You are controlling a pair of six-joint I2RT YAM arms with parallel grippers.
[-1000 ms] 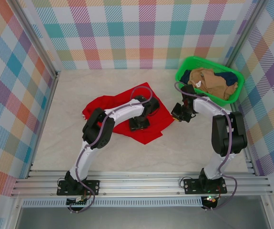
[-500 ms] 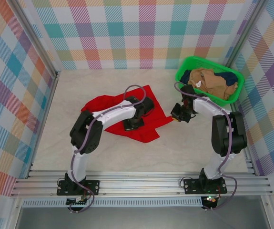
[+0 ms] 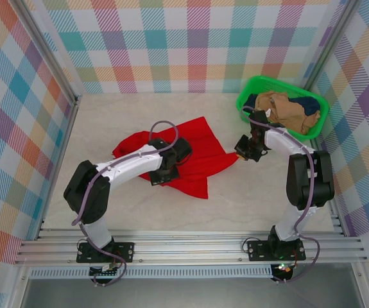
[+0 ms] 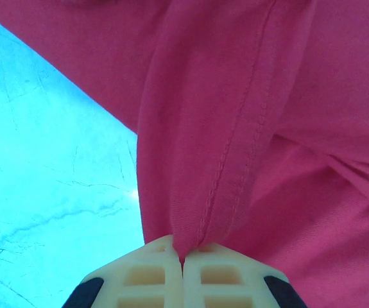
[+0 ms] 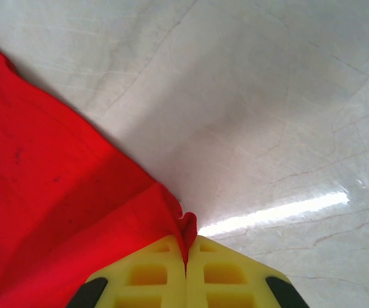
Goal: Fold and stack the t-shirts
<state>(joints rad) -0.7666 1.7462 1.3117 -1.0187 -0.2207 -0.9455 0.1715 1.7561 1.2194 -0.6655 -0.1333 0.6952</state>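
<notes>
The shirt is rumpled, so my left gripper should pull outward next, away from my right gripper, and release at the shirt's opposite end, outward of my fingers.
A bright red t-shirt lies spread and rumpled on the table's middle. My left gripper is shut on a hemmed fold of the red cloth at the shirt's near left side. My right gripper is shut on the shirt's right corner, just above the table. A tan t-shirt and a dark navy t-shirt lie bunched in the green basket at the back right.
Plaid walls close in the table on the left, back and right. The green basket sits tight against the right wall, close behind my right arm. Bare pale tabletop lies in front of the shirt and to its left.
My left gripper has closed on the shirt and moved left and nearer, dragging the red cloth with it. My right gripper has shifted slightly back, still gripping the corner.
</notes>
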